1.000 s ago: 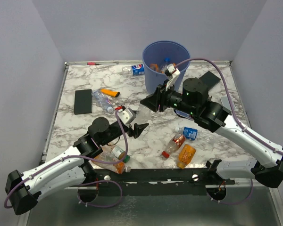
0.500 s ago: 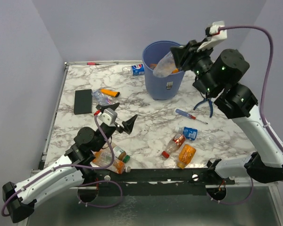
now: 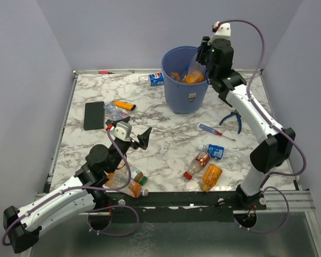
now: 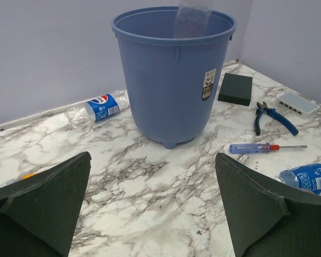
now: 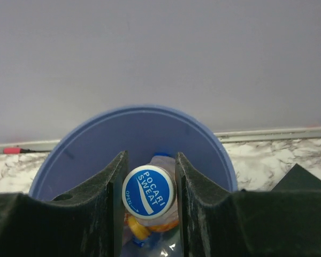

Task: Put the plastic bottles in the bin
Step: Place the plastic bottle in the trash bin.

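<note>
The bin's inside is below, left in the top view, so my right gripper needs to tilt down, lower that way and release the clear bottle next.
The blue bin (image 3: pixel 186 88) stands at the back of the marble table; the left wrist view shows it too (image 4: pixel 174 80). My right gripper (image 3: pixel 201 58) hangs over its mouth, shut on a clear plastic bottle (image 5: pixel 148 191) with a blue cap, neck up between the fingers (image 5: pixel 109 203). The bottle's body reaches down into the bin, where other bottles (image 3: pixel 176 76) lie. My left gripper (image 3: pixel 129 132) is wide open and holds nothing, raised well above the table's middle-left. Loose bottles lie at the front (image 3: pixel 198 163), (image 3: pixel 212 176), (image 3: pixel 216 151), by the left arm (image 3: pixel 129 181), and left of the bin (image 3: pixel 156 78).
A black slab (image 3: pixel 94 115) lies at the left, with a crushed clear bottle (image 3: pixel 114 111) and an orange object (image 3: pixel 124 105) next to it. A screwdriver (image 3: pixel 216 131) and blue pliers (image 3: pixel 232 118) lie right of the bin. Another black slab (image 4: pixel 235 88) and a white box (image 4: pixel 297 103) sit further right.
My right arm took the bottle from my left gripper and carried it over the bin. My left gripper opened wide and drew back toward the near left.
</note>
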### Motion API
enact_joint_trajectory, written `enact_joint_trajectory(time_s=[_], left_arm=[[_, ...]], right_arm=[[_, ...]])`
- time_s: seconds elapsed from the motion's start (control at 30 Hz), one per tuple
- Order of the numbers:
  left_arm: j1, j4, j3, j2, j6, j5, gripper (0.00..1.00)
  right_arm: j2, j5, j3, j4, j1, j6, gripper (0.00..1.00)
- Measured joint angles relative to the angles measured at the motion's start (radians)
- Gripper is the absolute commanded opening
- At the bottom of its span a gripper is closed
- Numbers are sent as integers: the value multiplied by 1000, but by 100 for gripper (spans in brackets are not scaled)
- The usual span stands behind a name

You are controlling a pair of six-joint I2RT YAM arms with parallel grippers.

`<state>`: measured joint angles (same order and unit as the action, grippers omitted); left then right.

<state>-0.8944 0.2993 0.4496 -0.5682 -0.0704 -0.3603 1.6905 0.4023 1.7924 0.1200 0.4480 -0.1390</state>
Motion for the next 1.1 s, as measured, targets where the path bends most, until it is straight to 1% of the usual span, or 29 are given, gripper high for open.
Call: enact_joint_trajectory(time_s=[0.13, 0.33, 0.4, 0.57, 0.8, 0.87, 0.97, 1.1], left_arm=[[0, 0, -1, 1, -1, -4, 99], [0, 1, -2, -13, -2, -4, 99], [0, 3, -2, -19, -2, -4, 99], [0, 7, -2, -37, -1, -3, 99], [0, 8, -2, -45, -1, 1, 99], [0, 8, -2, -47, -1, 1, 99], [0, 8, -2, -48, -1, 1, 99], [0, 10, -2, -49, -1, 1, 99]], right_arm=[[92, 6, 6, -64, -2, 18, 0], [114, 14, 20, -70, -2, 27, 0], [112, -21, 14, -72, -2, 19, 0], [59, -197, -110, -89, -8, -64, 0], [35, -340, -106, -46, -15, -139, 0], [35, -343, -96, -32, -10, -142, 0], [31, -302, -98, -36, -8, -137, 0], [6, -230, -133, -107, -16, -126, 0]])
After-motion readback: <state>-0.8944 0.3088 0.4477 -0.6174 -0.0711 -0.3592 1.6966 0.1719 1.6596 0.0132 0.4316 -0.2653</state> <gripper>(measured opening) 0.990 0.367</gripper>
